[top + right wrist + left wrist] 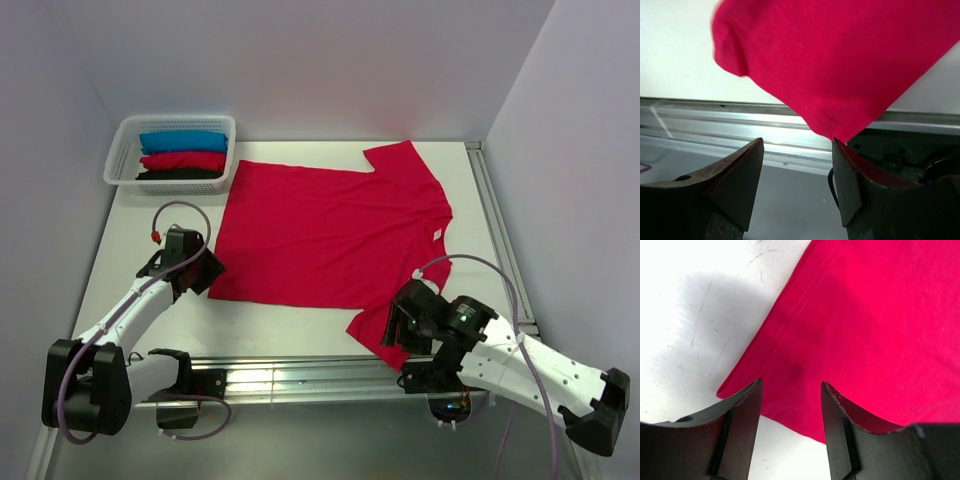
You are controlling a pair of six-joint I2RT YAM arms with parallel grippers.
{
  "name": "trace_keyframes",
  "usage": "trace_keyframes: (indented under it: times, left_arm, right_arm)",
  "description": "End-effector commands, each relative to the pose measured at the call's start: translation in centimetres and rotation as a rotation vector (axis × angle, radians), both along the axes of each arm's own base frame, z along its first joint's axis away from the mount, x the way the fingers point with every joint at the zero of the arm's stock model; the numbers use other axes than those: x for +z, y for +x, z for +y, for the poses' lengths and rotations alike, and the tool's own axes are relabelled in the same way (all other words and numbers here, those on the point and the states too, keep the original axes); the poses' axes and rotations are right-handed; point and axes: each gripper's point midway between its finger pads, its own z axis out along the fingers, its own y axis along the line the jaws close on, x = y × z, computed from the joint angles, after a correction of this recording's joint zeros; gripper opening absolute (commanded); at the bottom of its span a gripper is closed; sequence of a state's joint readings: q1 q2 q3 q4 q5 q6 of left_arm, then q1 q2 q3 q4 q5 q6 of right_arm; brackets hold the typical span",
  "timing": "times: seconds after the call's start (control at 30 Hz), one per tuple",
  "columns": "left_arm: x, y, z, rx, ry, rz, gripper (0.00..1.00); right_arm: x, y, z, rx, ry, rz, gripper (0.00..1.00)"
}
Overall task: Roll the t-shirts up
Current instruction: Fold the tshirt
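Note:
The cloth lies below my right gripper's fingers rather than between both, so next I should bring my right gripper down onto the near sleeve's overhanging tip (395, 357) (841, 131), centering its open fingers there.
A crimson-red t-shirt (330, 225) lies spread flat on the white table (300, 320), its small white neck label (437, 233) towards the right. My left gripper (207, 270) is at the shirt's near left hem corner. In the left wrist view it (791, 390) stands open just above that corner of red cloth (865, 315), which lies flat between and beyond the jaws. My right gripper (398, 325) is at the near sleeve. In the right wrist view it (797, 145) is open and holds nothing. The sleeve (840, 60) hangs over the table's edge, its tip touching the right finger (845, 170).
A white basket (118, 165) at the back left holds rolled blue, red and black shirts. A metal rail (300, 375) runs along the table's near edge and another (495, 230) along the right side. Walls close in on the left, back and right.

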State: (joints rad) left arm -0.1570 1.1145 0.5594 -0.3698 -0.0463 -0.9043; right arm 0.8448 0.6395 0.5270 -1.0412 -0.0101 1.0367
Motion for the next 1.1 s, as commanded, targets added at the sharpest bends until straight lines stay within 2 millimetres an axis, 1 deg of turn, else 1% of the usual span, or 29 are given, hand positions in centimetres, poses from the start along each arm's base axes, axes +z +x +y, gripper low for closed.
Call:
trace_keyframes:
  times: [0.0,0.07,0.2,0.3,0.33,0.43,0.73,0.77,0.8,0.83,0.93,1.07]
  left_arm:
    - [0.2,0.4,-0.3,-0.004,-0.016,-0.018,0.55]
    - [0.2,0.4,-0.2,0.000,-0.010,-0.016,0.56]
    - [-0.2,0.3,-0.3,-0.005,-0.013,-0.012,0.55]
    - [-0.5,0.4,-0.2,-0.005,-0.009,-0.006,0.55]
    - [-0.6,0.3,-0.2,-0.006,-0.008,-0.002,0.54]
    - [-0.5,0.4,-0.1,-0.007,-0.008,-0.005,0.54]
    - [-0.1,0.6,0.1,-0.001,-0.001,-0.015,0.54]
    - [-0.1,0.6,0.1,0.000,-0.003,-0.015,0.54]
    - [-0.2,0.6,0.1,0.000,-0.003,-0.015,0.54]
    - [-0.3,0.6,0.1,0.000,-0.003,-0.012,0.54]
    - [-0.3,0.7,0.1,-0.001,0.000,-0.007,0.54]
    - [-0.4,0.6,0.2,-0.001,0.003,-0.009,0.53]
  right_arm:
    - [-1.4,-1.2,-0.8,-0.019,-0.079,0.055,0.64]
    - [-1.6,-1.5,-0.6,0.019,-0.101,0.050,0.63]
    - [-2.4,-1.4,0.0,0.050,-0.120,0.050,0.61]
    - [-3.5,-1.5,0.2,0.062,-0.130,0.061,0.60]
    - [-4.3,-1.7,-0.3,0.064,-0.160,0.075,0.60]
    - [-5.0,-1.8,-0.5,0.061,-0.178,0.082,0.58]
    - [-6.2,-1.4,-0.6,0.059,-0.234,0.080,0.53]
    - [-6.3,-1.5,-0.7,0.063,-0.242,0.082,0.46]
    - [-6.4,-1.4,-0.7,0.065,-0.253,0.082,0.42]
    - [-6.3,-1.3,-0.7,0.067,-0.255,0.079,0.33]
    - [-5.7,-1.1,-0.6,0.062,-0.247,0.066,0.24]
    - [-4.8,-0.7,-0.3,0.071,-0.235,0.042,0.24]
